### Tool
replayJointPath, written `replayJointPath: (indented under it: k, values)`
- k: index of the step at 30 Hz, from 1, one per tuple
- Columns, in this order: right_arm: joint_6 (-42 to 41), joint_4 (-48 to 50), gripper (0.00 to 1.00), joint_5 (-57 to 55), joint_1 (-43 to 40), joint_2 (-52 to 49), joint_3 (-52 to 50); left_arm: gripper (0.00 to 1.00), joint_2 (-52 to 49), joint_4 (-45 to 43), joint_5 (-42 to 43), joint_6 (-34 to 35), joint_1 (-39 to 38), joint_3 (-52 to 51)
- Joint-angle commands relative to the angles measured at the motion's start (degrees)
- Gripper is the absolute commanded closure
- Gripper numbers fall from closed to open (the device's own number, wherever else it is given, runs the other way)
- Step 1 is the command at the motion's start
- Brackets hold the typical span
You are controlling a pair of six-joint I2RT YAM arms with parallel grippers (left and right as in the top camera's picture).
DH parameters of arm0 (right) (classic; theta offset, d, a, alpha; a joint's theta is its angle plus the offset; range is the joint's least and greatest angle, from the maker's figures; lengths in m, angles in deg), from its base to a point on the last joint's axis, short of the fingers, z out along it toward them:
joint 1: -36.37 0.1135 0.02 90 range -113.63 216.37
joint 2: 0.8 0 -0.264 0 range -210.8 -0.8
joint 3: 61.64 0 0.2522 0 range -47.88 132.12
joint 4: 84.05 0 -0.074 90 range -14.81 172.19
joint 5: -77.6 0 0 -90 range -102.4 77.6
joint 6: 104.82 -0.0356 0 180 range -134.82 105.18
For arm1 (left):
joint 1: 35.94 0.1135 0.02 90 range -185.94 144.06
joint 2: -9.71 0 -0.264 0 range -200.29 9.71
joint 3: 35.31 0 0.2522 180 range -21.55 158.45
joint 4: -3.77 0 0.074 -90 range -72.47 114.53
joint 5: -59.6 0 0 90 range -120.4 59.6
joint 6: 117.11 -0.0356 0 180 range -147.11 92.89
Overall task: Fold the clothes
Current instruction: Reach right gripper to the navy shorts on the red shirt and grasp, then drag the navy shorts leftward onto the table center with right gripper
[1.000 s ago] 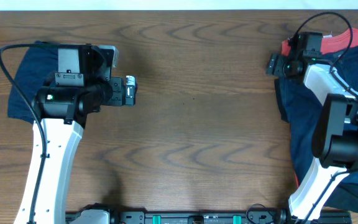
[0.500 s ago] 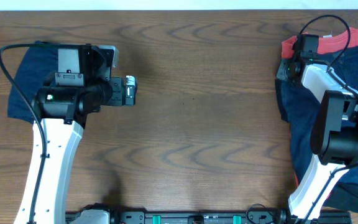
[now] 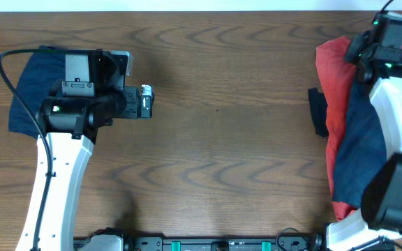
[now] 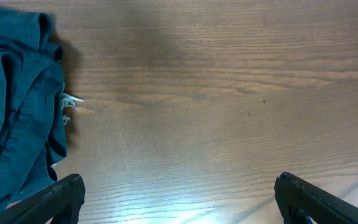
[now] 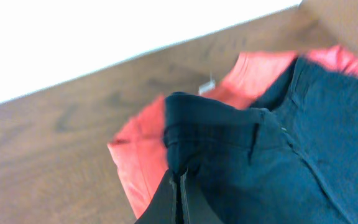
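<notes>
I will pull the edge of the shorts off the pile with my right gripper, to the left in the overhead view, and then let go of it in the air above the wood.
Folded navy shorts point(image 3: 30, 90) lie at the table's left, partly under my left arm; in the left wrist view they point(image 4: 14, 106) fill the left edge, with frayed white threads at their edge. My left gripper point(image 3: 146, 102) point(image 4: 179, 202) stands open over bare wood to their right. At the far right lies a pile of clothes: a coral-red T-shirt point(image 3: 332, 77) point(image 5: 138, 155) with navy shorts point(image 3: 365, 136) point(image 5: 247, 149) on top. My right gripper point(image 3: 361, 50) point(image 5: 179, 202) is shut on an edge of those navy shorts, and the cloth is drawn up from the pile.
A dark strip of cloth point(image 3: 317, 111) sticks out left of the pile. The brown wooden table point(image 3: 222, 139) lies between the arms. A white wall point(image 5: 73, 37) runs behind the table's far edge.
My right gripper has shut on the navy shorts and risen, lifting the cloth and uncovering more coral T-shirt. The left arm has not moved.
</notes>
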Motion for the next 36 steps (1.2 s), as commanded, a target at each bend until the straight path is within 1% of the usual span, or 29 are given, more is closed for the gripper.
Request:
replayJointPath:
  k: [1, 5, 9, 13, 15, 16, 17, 18, 19, 20, 21, 22, 25, 27, 30, 33, 36]
  values:
    - [2.3, 1.1, 0.99, 5.5, 0.5, 5.1, 0.7, 0.02, 1.9, 0.1, 0.3, 0.5, 0.2, 1.3]
    - [3.7, 1.1, 0.99, 15.8, 3.4, 11.0, 0.7, 0.02, 4.6, 0.1, 0.2, 0.5, 0.3, 2.0]
    - [4.3, -2.0, 0.99, 25.0, 11.8, 15.8, 0.7, 0.02, 9.0, 0.1, -2.7, 0.5, 0.2, 3.4]
    - [4.3, -6.7, 0.99, 29.1, 26.0, 17.0, 0.7, 0.02, 15.0, -0.1, -9.0, 0.5, 0.2, 3.7]
    - [4.3, -9.6, 0.99, 29.7, 34.5, 16.4, 0.7, 0.02, 18.1, -0.1, -13.2, 0.5, 0.2, 3.7]
    - [5.0, -10.8, 0.96, 29.4, 38.1, 16.0, 0.7, 0.02, 19.8, -0.1, -15.6, 0.5, 0.2, 3.7]
    - [6.4, -12.1, 0.86, 28.1, 42.1, 15.5, 0.7, 0.02, 21.2, -0.2, -17.3, 0.5, 0.2, 3.7]
    - [7.1, -12.9, 0.59, 25.2, 45.5, 15.3, 0.7, 0.02, 22.5, -0.3, -18.7, 0.5, 0.2, 3.7]
    - [7.0, -13.2, 0.39, 21.4, 47.8, 15.1, 0.7, 0.02, 23.9, -0.5, -19.8, 0.5, 0.2, 3.7]
    - [7.0, -13.2, 0.30, 16.6, 49.9, 15.2, 0.7, 0.02, 24.9, -0.6, -20.3, 0.5, 0.2, 3.7]
    - [6.6, -12.9, 0.24, 11.7, 51.3, 15.3, 0.7, 0.02, 25.9, -0.7, -20.3, 0.5, 0.2, 3.7]
    - [5.5, -12.6, 0.20, 7.5, 52.0, 15.6, 0.9, 0.02, 26.5, -0.7, -20.3, 0.5, 0.2, 3.7]
    - [1.6, -12.4, 0.17, 0.6, 50.5, 17.3, 1.7, 0.02, 26.7, -0.3, -19.4, 0.5, 0.2, 3.6]
    - [-0.8, -12.7, 0.17, 0.3, 48.3, 18.9, 2.1, 0.02, 25.6, -0.2, -15.6, 0.5, 0.2, 3.6]
    - [-5.1, -13.5, 0.19, 0.3, 43.2, 22.0, 2.4, 0.02, 21.8, 0.0, -7.4, 0.5, 0.1, 3.6]
    - [-9.7, -15.9, 0.21, 1.4, 36.9, 25.2, 2.4, 0.02, 14.8, 0.6, -1.7, 0.5, -0.8, 3.5]
    - [-12.8, -19.8, 0.23, 4.2, 31.3, 27.5, 2.4, 0.02, 6.3, 1.0, 1.0, 0.5, -3.4, 3.5]
